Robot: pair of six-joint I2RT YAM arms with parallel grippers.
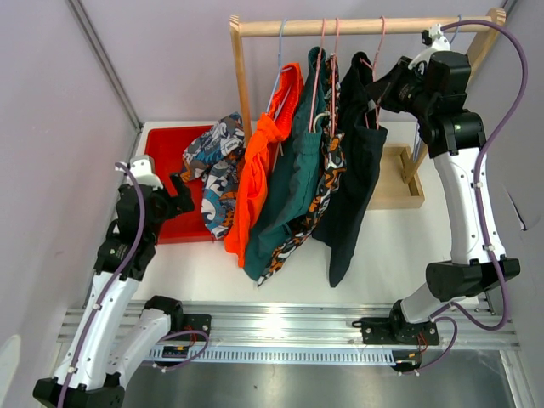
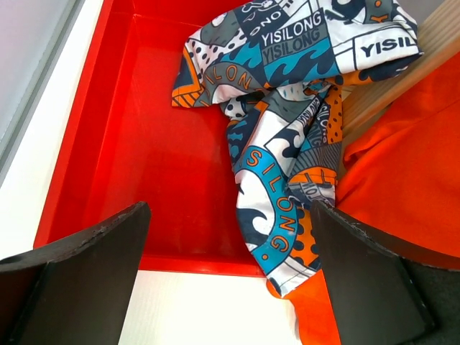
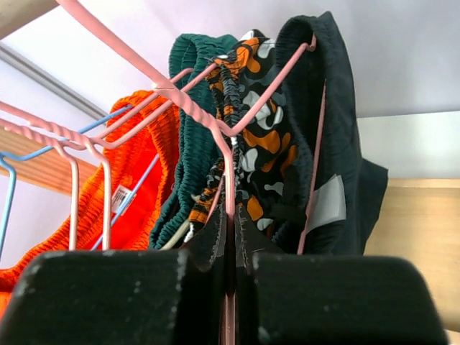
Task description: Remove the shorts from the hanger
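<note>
My left gripper rises from the tray (image 1: 166, 149) next, then swings onto the navy shorts' near edge, as my right gripper holds their pink hanger.
Four shorts hang from the wooden rail (image 1: 357, 27): orange (image 1: 259, 174), teal green (image 1: 297, 178), orange-black-white print (image 1: 319, 191) and navy (image 1: 357, 170). The blue-white print shorts (image 1: 219, 166) lie crumpled off their hanger, half in the red tray (image 1: 166, 149). My right gripper (image 1: 380, 89) is high at the rack, shut on a pink hanger wire (image 3: 230, 165); the print (image 3: 259, 136) and navy shorts (image 3: 338, 108) hang just beyond the gripper (image 3: 231, 215). My left gripper (image 2: 230, 215) is open and empty over the tray's near rim, with the blue-white shorts (image 2: 287, 144) lying beyond its fingertips.
The rack's wooden post (image 2: 388, 86) stands beside the tray, its wooden base (image 1: 395, 187) at the back right. The orange shorts' hem (image 2: 402, 172) hangs close to my left gripper's right finger. An empty blue hanger (image 3: 7, 187) is on the rail.
</note>
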